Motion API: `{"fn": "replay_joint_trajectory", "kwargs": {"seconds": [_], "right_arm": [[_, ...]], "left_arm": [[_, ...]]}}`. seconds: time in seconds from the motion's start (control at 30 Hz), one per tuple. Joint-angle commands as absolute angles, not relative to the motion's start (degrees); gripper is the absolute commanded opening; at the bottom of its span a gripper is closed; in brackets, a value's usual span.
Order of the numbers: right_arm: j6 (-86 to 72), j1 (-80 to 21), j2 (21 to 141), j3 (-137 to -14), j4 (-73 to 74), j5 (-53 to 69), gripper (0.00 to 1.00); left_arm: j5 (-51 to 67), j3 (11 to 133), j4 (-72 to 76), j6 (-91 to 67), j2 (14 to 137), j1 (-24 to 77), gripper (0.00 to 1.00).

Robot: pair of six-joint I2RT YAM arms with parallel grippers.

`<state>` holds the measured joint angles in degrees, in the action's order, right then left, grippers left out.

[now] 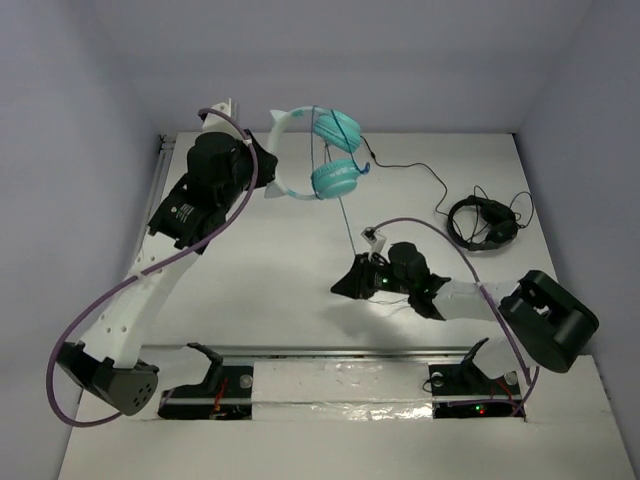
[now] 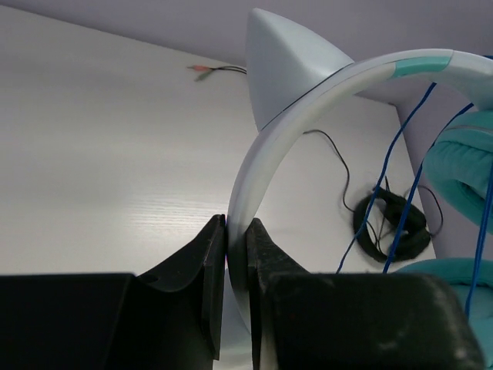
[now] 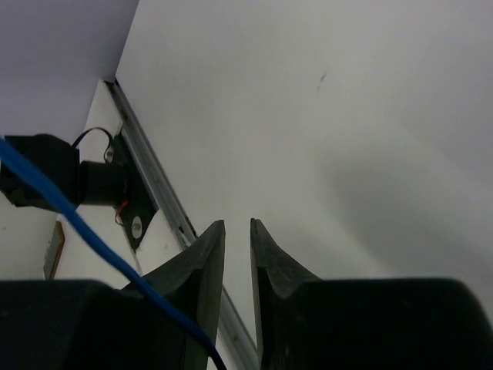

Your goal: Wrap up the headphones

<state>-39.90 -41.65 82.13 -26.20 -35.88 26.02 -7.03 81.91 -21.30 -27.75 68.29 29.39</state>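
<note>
My right gripper is to move back toward the metal bar and onto the cable [image 1: 345, 210] next.
The teal headphones [image 1: 335, 150] with a pale white eared headband [image 2: 308, 108] hang in the air at the back of the table. My left gripper [image 1: 268, 170] is shut on the headband, which shows clamped between its jaws in the left wrist view [image 2: 237, 231]. The thin blue cable [image 1: 345, 210] runs down from the cups to my right gripper [image 1: 342, 285] over the middle of the table. In the right wrist view the cable [image 3: 77, 223] crosses outside the left finger. The right gripper [image 3: 237, 231] has its jaws a narrow gap apart with nothing between them.
Black headphones [image 1: 485, 222] with a black cable [image 1: 410, 168] lie at the back right, also in the left wrist view [image 2: 389, 227]. A metal rail [image 1: 350, 352] runs along the near edge by the arm bases. Walls close in the back and sides.
</note>
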Motion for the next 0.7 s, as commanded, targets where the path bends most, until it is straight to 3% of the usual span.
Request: {"fn": "replay_joint_trajectory", "kwargs": {"seconds": [0.0, 0.13, 0.3, 0.67], "right_arm": [[-42.2, -47.9, 79.7, -25.9, -38.7, 22.7, 0.25], [-44.5, -53.7, 77.3, -25.5, -36.3, 19.3, 0.23], [-43.8, -58.5, 71.7, -28.5, -21.8, 15.7, 0.00], [-34.7, -63.2, 57.2, -46.6, 16.9, 6.2, 0.00]], "left_arm": [[-8.5, 84.4, -11.8, -32.4, 67.2, 27.0, 0.00], [-16.1, 80.9, -9.4, -33.9, 68.0, 26.4, 0.00], [-22.5, 75.4, -7.7, -35.1, 69.5, 25.8, 0.00], [-36.2, 62.1, -9.8, -35.2, 69.7, 29.4, 0.00]]}}
